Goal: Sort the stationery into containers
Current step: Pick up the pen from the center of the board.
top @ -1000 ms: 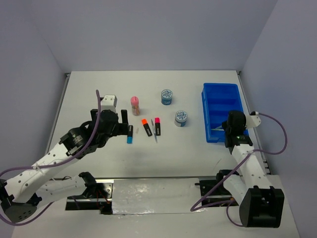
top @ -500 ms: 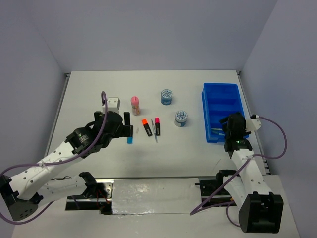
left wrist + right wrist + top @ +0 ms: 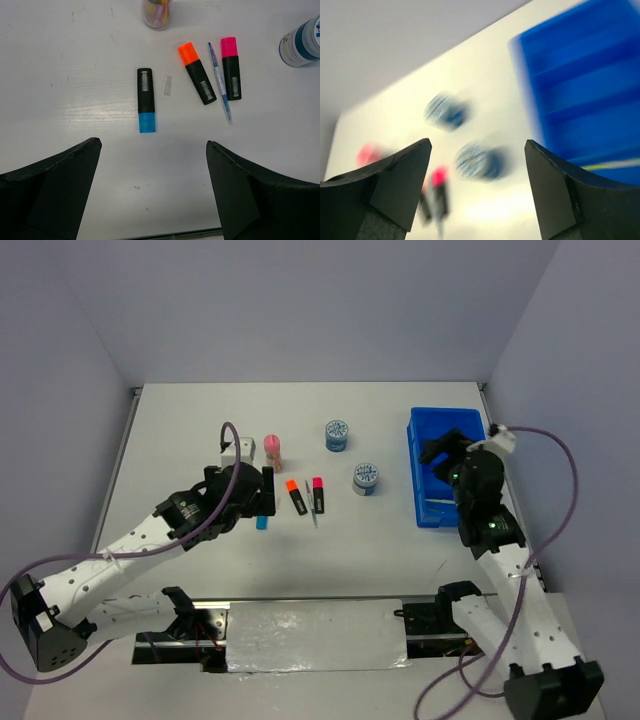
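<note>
My right gripper goes to the left in the top view next, then down onto the thin pen's middle (image 3: 311, 504), as highlighters on both sides leave narrow gaps.
Three black highlighters lie mid-table: blue cap (image 3: 146, 100), orange cap (image 3: 196, 72), pink cap (image 3: 231, 67). A thin pen (image 3: 219, 82) rests between the orange and pink ones. The pink-topped tube (image 3: 272, 450) stands behind them. Two jars with patterned lids (image 3: 337, 434) (image 3: 366, 477) sit to the right. My left gripper (image 3: 262, 495) hovers open just short of the blue-capped highlighter, holding nothing. My right gripper (image 3: 440, 450) hangs open and empty over the blue tray (image 3: 447, 420). A pale pen (image 3: 615, 164) lies in the tray's near compartment. The right wrist view is motion-blurred.
A small clear cap (image 3: 167, 86) lies beside the blue-capped highlighter. The tray stands against the table's right edge. Grey walls close in the table at the back and sides.
My right gripper opened, left the pale pen in the tray's near compartment, and rose toward the tray's far end. My left arm moved right and forward toward the highlighters.
</note>
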You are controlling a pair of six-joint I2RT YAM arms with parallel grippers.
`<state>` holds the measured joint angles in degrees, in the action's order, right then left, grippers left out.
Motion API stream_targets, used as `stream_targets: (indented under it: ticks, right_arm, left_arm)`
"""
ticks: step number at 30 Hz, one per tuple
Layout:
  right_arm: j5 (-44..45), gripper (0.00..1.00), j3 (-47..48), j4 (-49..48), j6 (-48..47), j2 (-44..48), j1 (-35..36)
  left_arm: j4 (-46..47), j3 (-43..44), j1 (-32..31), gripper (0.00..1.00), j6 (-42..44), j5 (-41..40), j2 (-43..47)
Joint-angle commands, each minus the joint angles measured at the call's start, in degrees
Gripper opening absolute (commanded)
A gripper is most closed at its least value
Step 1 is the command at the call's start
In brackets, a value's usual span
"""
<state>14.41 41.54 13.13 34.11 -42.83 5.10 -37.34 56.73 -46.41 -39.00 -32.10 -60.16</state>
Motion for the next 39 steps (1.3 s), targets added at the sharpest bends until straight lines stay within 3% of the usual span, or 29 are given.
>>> stream_targets:
  ticks: [1,3,6,10,15,23,39]
  right_arm:
    - [-3.5,0.83,5.0,0.7,-9.6,-6.0,15.9]
    - [-3.9,0.78,8.0,0.9,-12.5,-13.7,25.8]
    - [-3.4,0.69,14.3,3.3,-14.0,-27.0,34.3]
    - [-1.1,0.62,23.4,5.9,-13.5,-42.6,38.9]
    - [1.9,0.55,35.4,11.2,-11.2,-58.6,41.2]
    - [1.0,0.49,42.2,12.5,-10.2,-68.3,42.3]
    - [0.3,0.40,40.2,11.7,-8.5,-74.3,42.4]
  left_arm:
    - [-0.7,2.8,0.0,0.99,-3.2,-1.8,-0.7]
    - [-4.0,4.9,0.1,0.99,-3.2,-3.5,-1.0]
    - [-7.3,6.6,0.3,0.99,-0.3,-1.9,-1.0]
    - [-8.7,7.6,0.2,0.99,4.9,1.4,2.2]
    - [-6.0,3.1,0.4,0.99,7.6,-1.7,7.5]
    - [-6.7,0.7,0.6,0.99,7.5,1.0,5.4]
    - [-6.6,0.4,0.6,0.99,6.7,0.9,5.6]
